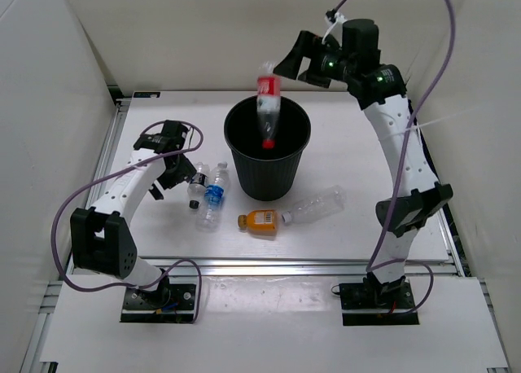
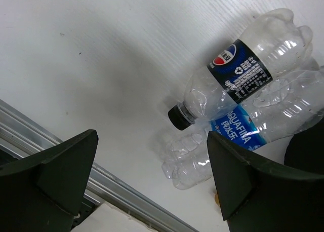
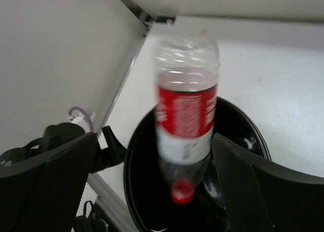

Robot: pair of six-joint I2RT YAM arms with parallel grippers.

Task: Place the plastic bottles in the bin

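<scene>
The right gripper moves back and down to the large clear bottle next, onto its bottom end (image 1: 334,198), clear of the orange bottle.
A clear bottle with a red label (image 1: 267,103) hangs cap down over the mouth of the black bin (image 1: 269,177), blurred and free of any finger. My right gripper (image 1: 291,63) stands open just behind and above it. In the right wrist view the bottle (image 3: 186,110) sits between the wide-apart fingers, its red cap inside the bin rim (image 3: 132,156). My left gripper (image 1: 169,176) is open beside a black-labelled bottle (image 1: 196,184) and a blue-labelled bottle (image 1: 213,197), which lie side by side. In the left wrist view they are the black-labelled (image 2: 243,70) and blue-labelled (image 2: 238,131) bottles ahead of the open gripper (image 2: 152,176).
A squat orange bottle (image 1: 262,221) and a larger clear bottle (image 1: 316,205) lie on the table in front of the bin. The table's metal rail (image 2: 126,191) runs close under the left fingers. White walls enclose the table.
</scene>
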